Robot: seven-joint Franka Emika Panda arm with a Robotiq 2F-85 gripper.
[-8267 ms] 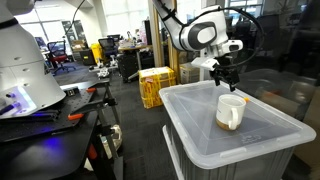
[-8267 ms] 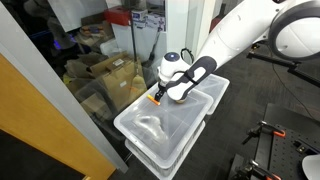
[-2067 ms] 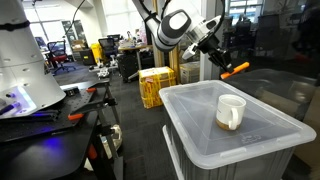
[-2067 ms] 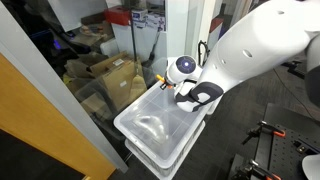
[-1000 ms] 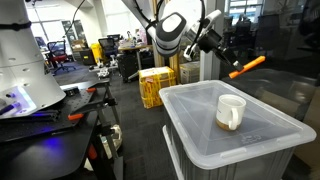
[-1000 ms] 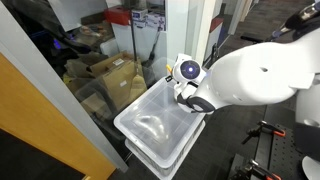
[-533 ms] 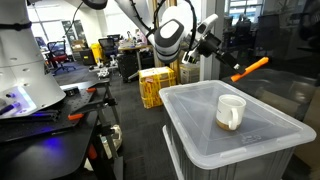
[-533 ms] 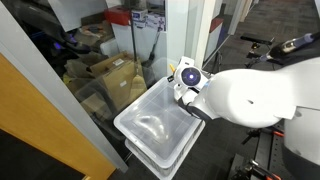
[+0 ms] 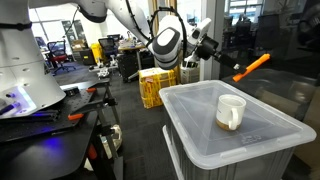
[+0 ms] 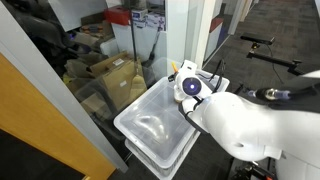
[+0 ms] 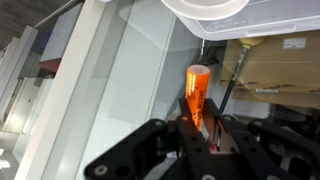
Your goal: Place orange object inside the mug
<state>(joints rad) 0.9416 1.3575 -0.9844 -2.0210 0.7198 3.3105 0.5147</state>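
Observation:
My gripper is above the opening, so it will move down toward the mug's open top (image 9: 232, 101) (image 11: 206, 9) until the orange object's end is inside, and then release the object.
The orange object (image 9: 251, 67) is a slim bright stick, held out slanting up to the right, above and beyond the far right edge of the bin. My gripper (image 9: 227, 69) is shut on its lower end. The white mug (image 9: 231, 110) stands upright on the bin lid, below and a little left of the stick. In the wrist view the orange object (image 11: 195, 94) sticks up from between the black fingers (image 11: 178, 138), and a white rounded rim (image 11: 206, 8) at the top edge looks like the mug. In the exterior view that the arm fills, the mug is partly hidden.
The translucent grey bin (image 9: 236, 139) with its lid (image 10: 150, 118) carries the mug. Yellow crates (image 9: 155, 85) stand on the floor behind it. A bench with orange-red tools (image 9: 75, 115) is to the side. Cardboard boxes (image 10: 105, 75) lie behind glass.
The orange object has hardly moved in the last second. The arm links behind the gripper have turned, and the arm's white body has swung down across the lower right of an exterior view.

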